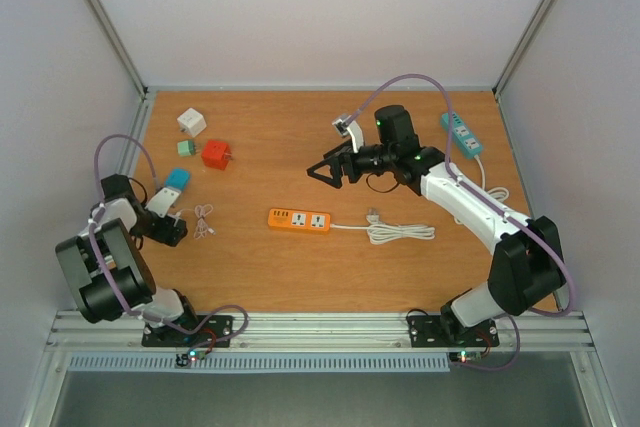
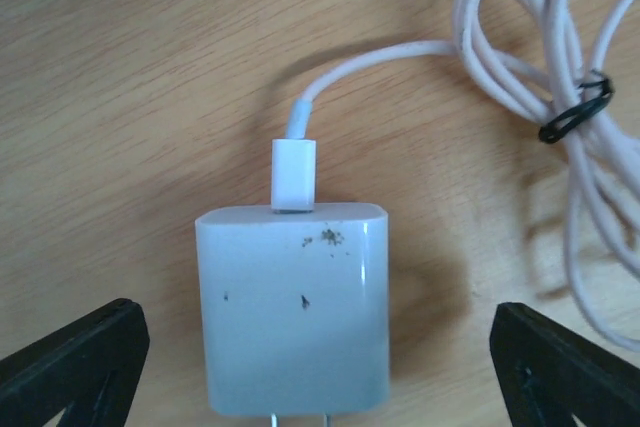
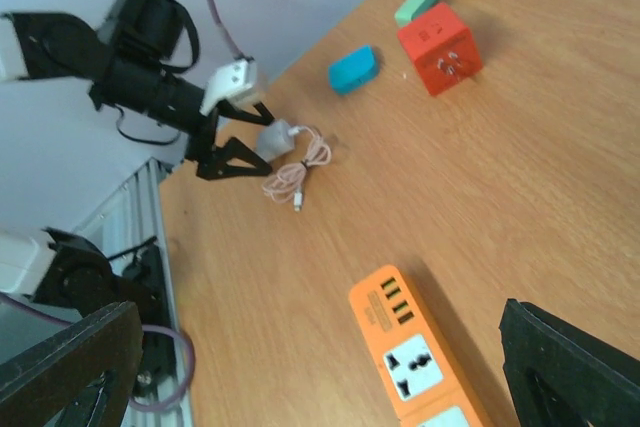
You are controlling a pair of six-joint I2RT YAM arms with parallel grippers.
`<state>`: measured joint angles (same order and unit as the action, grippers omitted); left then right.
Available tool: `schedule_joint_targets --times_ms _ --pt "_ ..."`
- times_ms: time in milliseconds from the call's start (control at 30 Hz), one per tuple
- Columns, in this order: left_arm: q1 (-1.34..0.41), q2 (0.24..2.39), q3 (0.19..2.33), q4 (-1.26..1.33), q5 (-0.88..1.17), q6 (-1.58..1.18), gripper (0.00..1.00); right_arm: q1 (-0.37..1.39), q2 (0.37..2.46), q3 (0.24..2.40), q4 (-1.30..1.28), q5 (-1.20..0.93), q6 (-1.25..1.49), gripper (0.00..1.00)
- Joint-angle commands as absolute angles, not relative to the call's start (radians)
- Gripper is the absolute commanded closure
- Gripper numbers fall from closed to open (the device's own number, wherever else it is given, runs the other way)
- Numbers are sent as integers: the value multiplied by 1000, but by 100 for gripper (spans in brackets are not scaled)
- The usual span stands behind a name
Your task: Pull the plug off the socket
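Next, my right gripper moves back and down over the corded end of the orange power strip [image 1: 299, 219], since it hangs open above and beyond the power strip.
A white charger plug [image 2: 290, 307] lies flat on the wooden table with its prongs bare, apart from any socket. Its white cable [image 2: 560, 97] is coiled beside it. My left gripper [image 2: 320, 372] is open and hangs over the plug, with one finger on each side and neither touching it. The orange power strip [image 1: 299, 219] lies mid-table with its sockets empty. It also shows in the right wrist view [image 3: 410, 347]. My right gripper [image 1: 325, 172] is open and empty above the table, beyond the strip. The right wrist view shows the left gripper [image 3: 225, 152] at the plug [image 3: 275, 139].
A white cube adapter [image 1: 191, 122], a green block [image 1: 186, 147], a red cube adapter [image 1: 215, 154] and a blue object [image 1: 178, 179] lie at the left back. A teal power strip [image 1: 462, 134] lies at the right back. The orange strip's white cord [image 1: 400, 232] is bundled to its right.
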<state>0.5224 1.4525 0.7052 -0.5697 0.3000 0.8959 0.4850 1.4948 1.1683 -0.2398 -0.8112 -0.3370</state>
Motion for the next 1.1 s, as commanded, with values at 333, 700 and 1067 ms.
schedule_joint_targets --times_ms 333,700,1067 --pt "526 1269 906 -769 437 879 0 499 1578 1147 -475 -670 -690 1" --pt "441 1178 913 -805 539 748 0 629 1642 1050 -400 -429 -831 2" --pt "396 1125 887 -784 579 670 0 741 1759 1012 -301 -260 -910 5"
